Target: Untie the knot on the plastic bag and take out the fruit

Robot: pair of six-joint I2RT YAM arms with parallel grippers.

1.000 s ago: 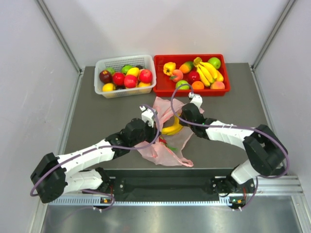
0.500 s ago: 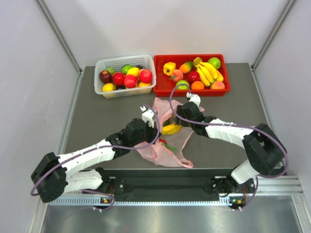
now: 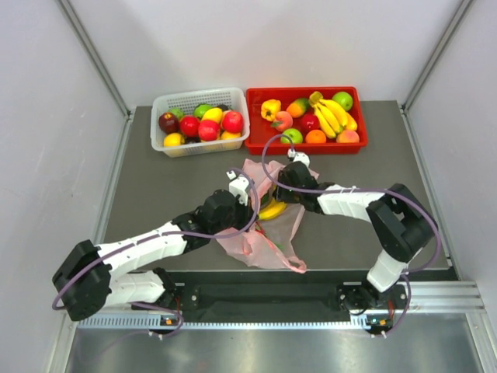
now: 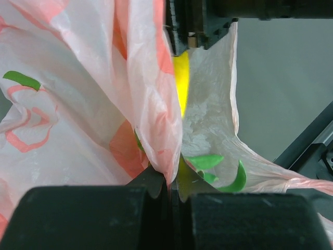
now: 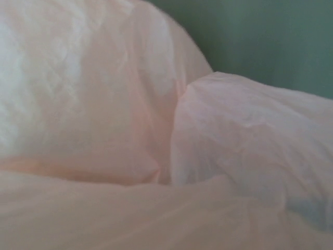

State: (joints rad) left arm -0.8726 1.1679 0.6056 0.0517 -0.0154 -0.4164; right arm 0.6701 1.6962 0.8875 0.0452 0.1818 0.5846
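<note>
My right gripper rises next, carries the yellow banana outward to its kind and releases it. This is because the bananas in the red tray lie outward of my gripper.
The pink plastic bag (image 3: 260, 242) lies crumpled mid-table between my two grippers. My left gripper (image 3: 247, 217) is shut on a fold of the bag (image 4: 78, 104), pinched between its fingertips at the bottom of the left wrist view (image 4: 173, 179). A yellow banana (image 3: 273, 210) shows through the bag's opening (image 4: 182, 86), beside green dragon fruit tips (image 4: 205, 161). My right gripper (image 3: 278, 185) is pushed into the bag's far side. Its wrist view shows only pink plastic (image 5: 104, 104) and some of the grey table, so its fingers are hidden. I cannot make out a knot.
A white basket (image 3: 159, 116) of fruit stands at the back left. A red tray (image 3: 326, 148) with bananas and other fruit stands at the back right, just beyond the bag. Grey walls close in both sides.
My right gripper has moved left and deeper into the bag, and plastic now covers more of the banana. My left gripper keeps its pinch and has shifted slightly.
</note>
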